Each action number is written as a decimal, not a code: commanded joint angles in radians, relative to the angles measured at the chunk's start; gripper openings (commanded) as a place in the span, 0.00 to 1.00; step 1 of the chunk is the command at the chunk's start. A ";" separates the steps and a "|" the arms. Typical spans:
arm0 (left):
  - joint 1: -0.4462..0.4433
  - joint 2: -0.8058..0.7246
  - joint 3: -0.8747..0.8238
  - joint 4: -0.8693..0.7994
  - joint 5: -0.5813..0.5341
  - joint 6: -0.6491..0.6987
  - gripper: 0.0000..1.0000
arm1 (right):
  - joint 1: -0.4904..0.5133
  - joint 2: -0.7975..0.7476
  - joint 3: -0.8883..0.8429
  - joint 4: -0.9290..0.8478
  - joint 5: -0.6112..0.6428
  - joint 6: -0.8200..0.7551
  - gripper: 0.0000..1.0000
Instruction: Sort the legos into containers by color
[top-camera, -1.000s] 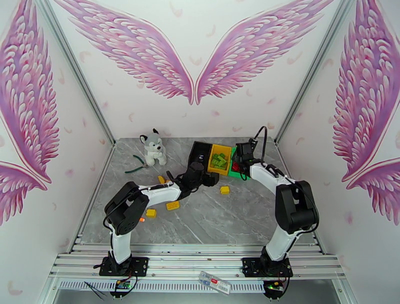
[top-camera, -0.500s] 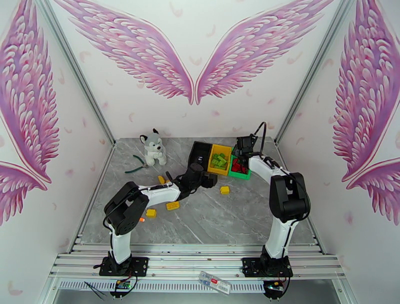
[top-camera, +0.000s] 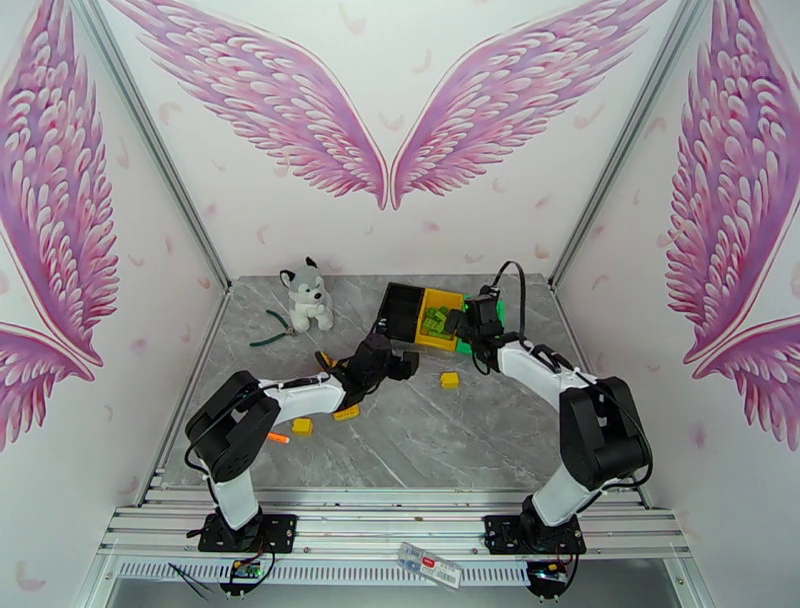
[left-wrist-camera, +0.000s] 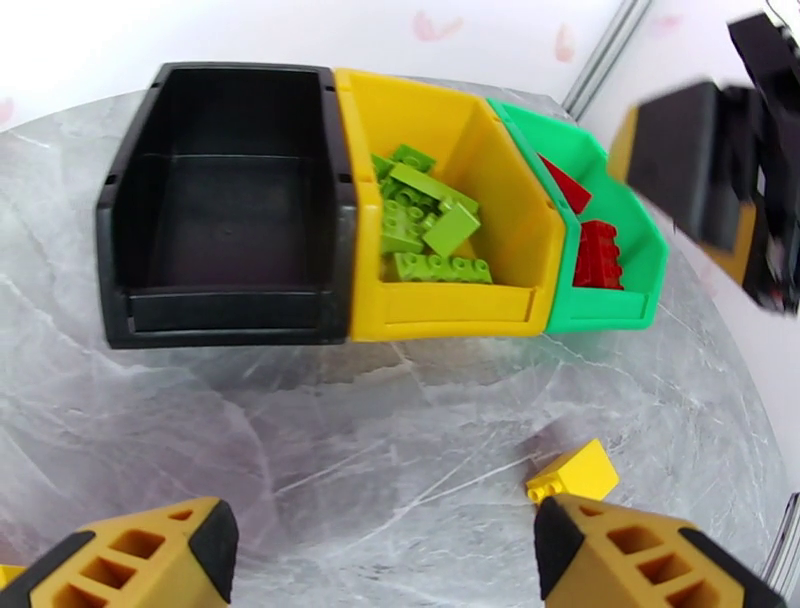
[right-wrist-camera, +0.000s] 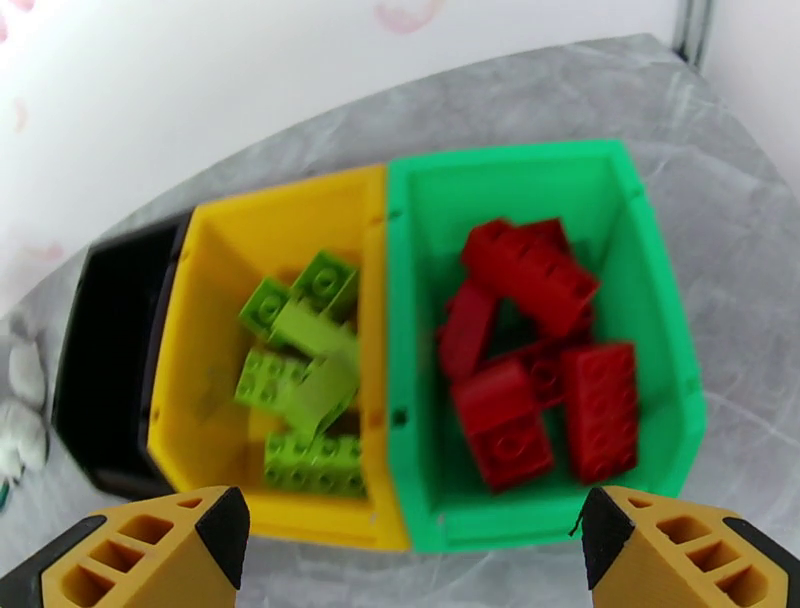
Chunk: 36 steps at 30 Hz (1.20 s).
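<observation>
The yellow lego is still outside the bins, below my right gripper and back from it. I need to move my right gripper back and down around the yellow lego next, to close on it.
Three joined bins stand at the back: the black bin (left-wrist-camera: 230, 320) is empty, the yellow bin (left-wrist-camera: 450, 310) holds several light green legos (left-wrist-camera: 425, 225), and the green bin (left-wrist-camera: 600, 310) holds several red legos (right-wrist-camera: 530, 350). A yellow lego (left-wrist-camera: 573, 472) lies on the table just ahead of my left gripper's right finger. My left gripper (top-camera: 402, 362) is open and empty, low in front of the bins. My right gripper (top-camera: 458, 322) hovers open and empty over the near side of the yellow bin (right-wrist-camera: 200, 330) and green bin (right-wrist-camera: 520, 165). More yellow legos (top-camera: 301, 426) lie by the left arm.
A plush husky (top-camera: 306, 295) sits at the back left with green-handled pliers (top-camera: 270, 330) beside it. An orange marker (top-camera: 278, 438) lies near the left arm's elbow. Open marble table (top-camera: 450, 440) stretches between the two arms toward the near edge.
My right gripper swung from behind the green bin leftward and nearer, over the yellow and green bins. My left gripper drew back a little from the black bin.
</observation>
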 joint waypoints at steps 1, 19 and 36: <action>0.009 -0.057 -0.051 0.039 -0.033 -0.010 0.84 | 0.039 -0.057 -0.074 0.010 -0.034 -0.021 0.93; 0.036 -0.133 -0.204 0.124 -0.091 -0.052 0.99 | 0.154 -0.040 -0.216 -0.052 -0.043 0.005 0.87; 0.050 -0.181 -0.275 0.129 -0.120 -0.081 0.99 | 0.162 0.112 -0.204 -0.012 -0.062 0.017 0.69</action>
